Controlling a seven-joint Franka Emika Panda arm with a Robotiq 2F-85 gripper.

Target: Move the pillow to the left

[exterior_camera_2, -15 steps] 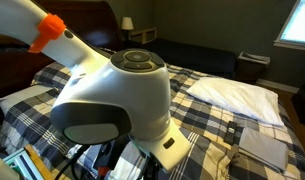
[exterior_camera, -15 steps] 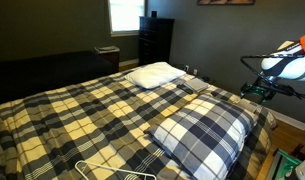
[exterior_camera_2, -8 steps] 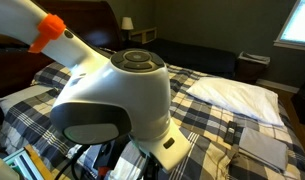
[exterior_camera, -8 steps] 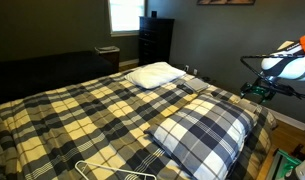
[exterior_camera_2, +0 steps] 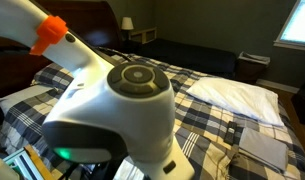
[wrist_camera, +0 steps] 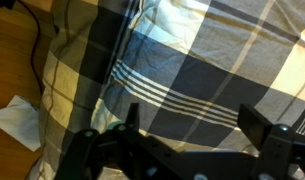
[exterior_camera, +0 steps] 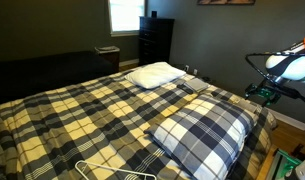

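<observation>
The plaid pillow [exterior_camera: 204, 130] is below the gripper's empty, open fingers, so the gripper will next go down onto the pillow's edge nearest the arm [exterior_camera: 246, 119] and close on the fabric.
The plaid pillow [exterior_camera: 204, 130] in navy, grey and white lies on the near right corner of the bed. It fills most of the wrist view [wrist_camera: 192, 70]. My gripper [wrist_camera: 192, 118] hangs open above it, its two dark fingers [wrist_camera: 132, 118] spread apart with nothing between them. In an exterior view the gripper [exterior_camera: 260, 90] is off the right side of the bed, above and beyond the pillow's far right corner. In an exterior view the arm's white housing [exterior_camera_2: 112, 100] hides the pillow.
A plain white pillow [exterior_camera: 155, 73] [exterior_camera_2: 237, 95] lies towards the foot of the bed on the yellow-navy plaid bedspread [exterior_camera: 82, 115]. A dark dresser [exterior_camera: 155, 40] stands behind it. In the wrist view, wooden floor with white paper [wrist_camera: 17, 122] and a black cable [wrist_camera: 37, 35] lies beside the bed.
The arm has shifted slightly; its white housing has turned and sunk lower in one exterior view. The pillow has not moved.
</observation>
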